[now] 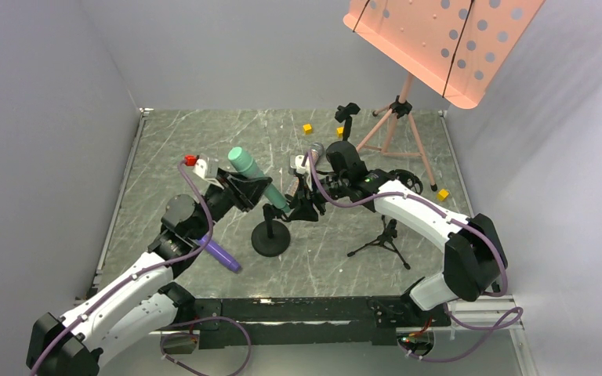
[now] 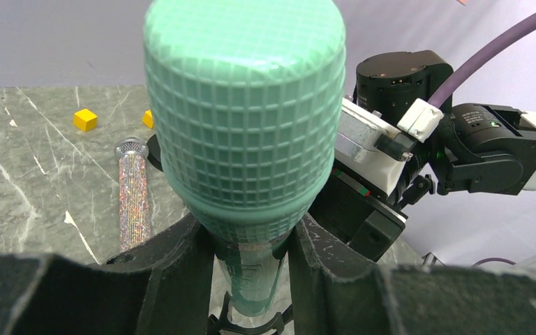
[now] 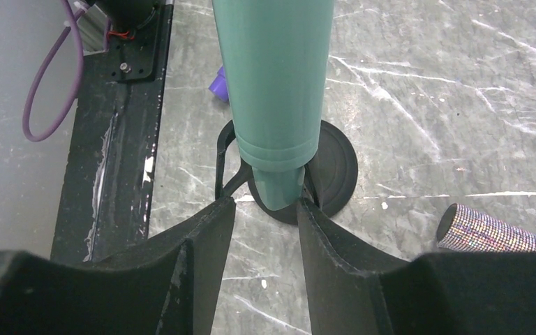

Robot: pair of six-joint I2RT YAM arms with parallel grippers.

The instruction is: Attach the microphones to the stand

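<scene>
Next, I lower my left gripper toward the right in the top view to seat and release the microphone, since the stand's clip lies below it on that side.
My left gripper is shut on the neck of the teal-green microphone, just below its mesh head. The microphone slants down toward the black round-base stand. Its tail end hangs right over the stand's clip, between the tips of my right gripper, whose jaws stand open with a gap on the left side. The purple microphone lies on the table beside my left arm. Behind my right arm, partly hidden by it, lies the glittery microphone.
A small black tripod stand stands at the front right, and another black stand at the back. The pink music stand on its tripod fills the back right. Yellow cubes lie scattered.
</scene>
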